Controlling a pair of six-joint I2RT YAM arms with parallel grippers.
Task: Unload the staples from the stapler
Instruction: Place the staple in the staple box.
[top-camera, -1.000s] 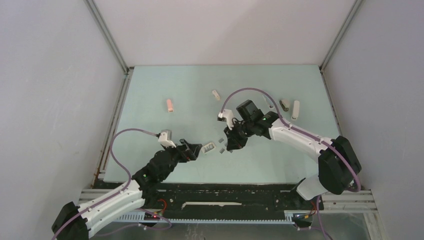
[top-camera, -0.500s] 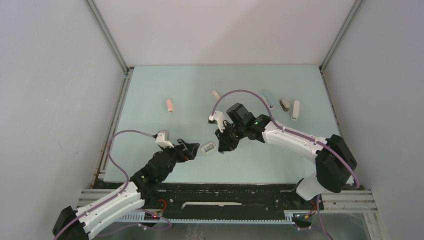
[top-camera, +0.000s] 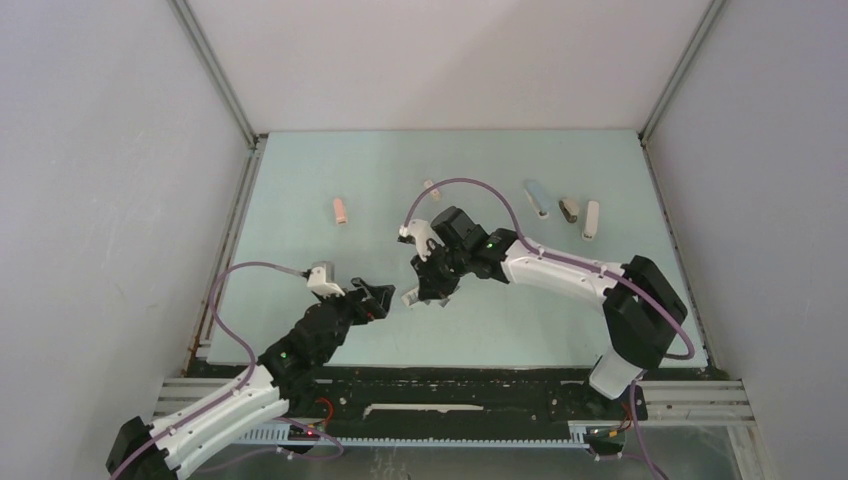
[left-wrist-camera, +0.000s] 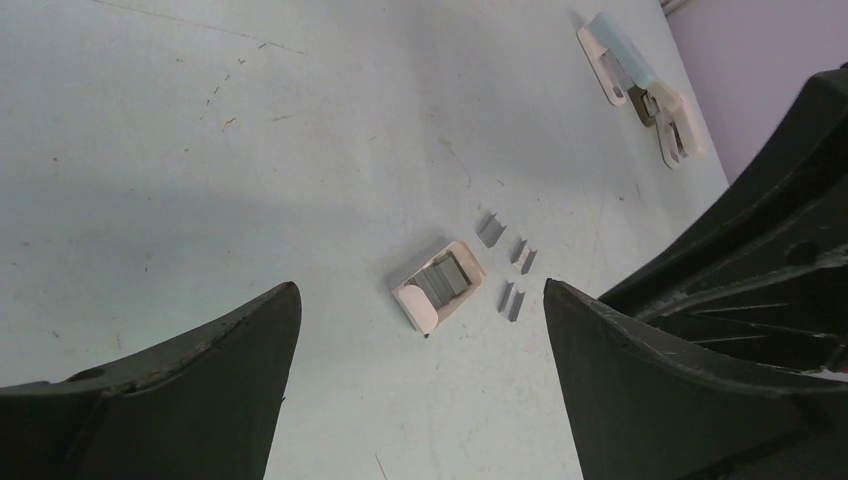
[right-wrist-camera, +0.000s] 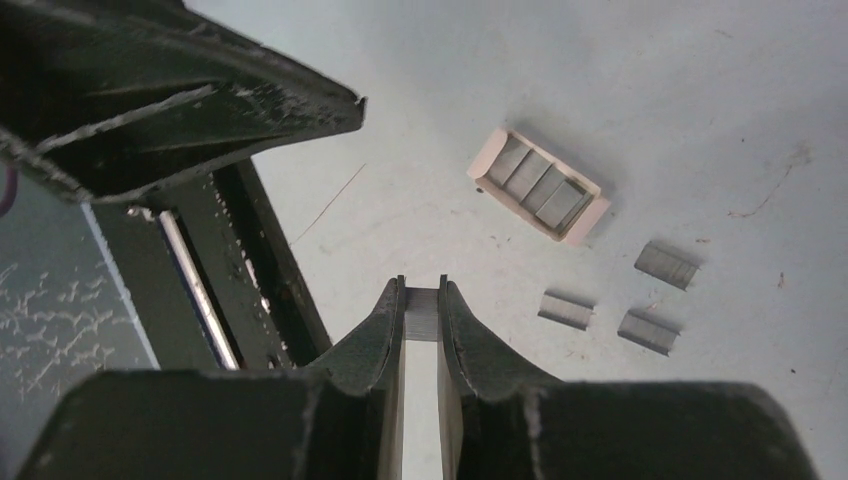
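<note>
The staple strip still hangs beside the staple box. I must next lower my right gripper toward it, over the box's end farthest from the loose staples, and release.
A small white staple box lies open on the pale green table, with grey staples in it; it also shows in the right wrist view (right-wrist-camera: 540, 186). Three loose staples (right-wrist-camera: 566, 309) lie on the table beside it; the left wrist view shows them too (left-wrist-camera: 511, 299). My right gripper (right-wrist-camera: 422, 290) is shut on one short grey staple strip, held above the table near the staple box. My left gripper (left-wrist-camera: 420, 288) stands wide open and holds nothing, just left of the staple box.
A pink stapler (top-camera: 341, 210) lies at the back left. A blue one (top-camera: 537, 197), a brown-grey one (top-camera: 569, 209) and a white one (top-camera: 591, 220) lie at the back right. Another small white piece (top-camera: 430, 186) sits behind the right arm's cable.
My right arm has swung left and slightly nearer with the staple strip in its jaws, and now covers the loose strips from above. The left gripper has drawn back a little and stayed open.
</note>
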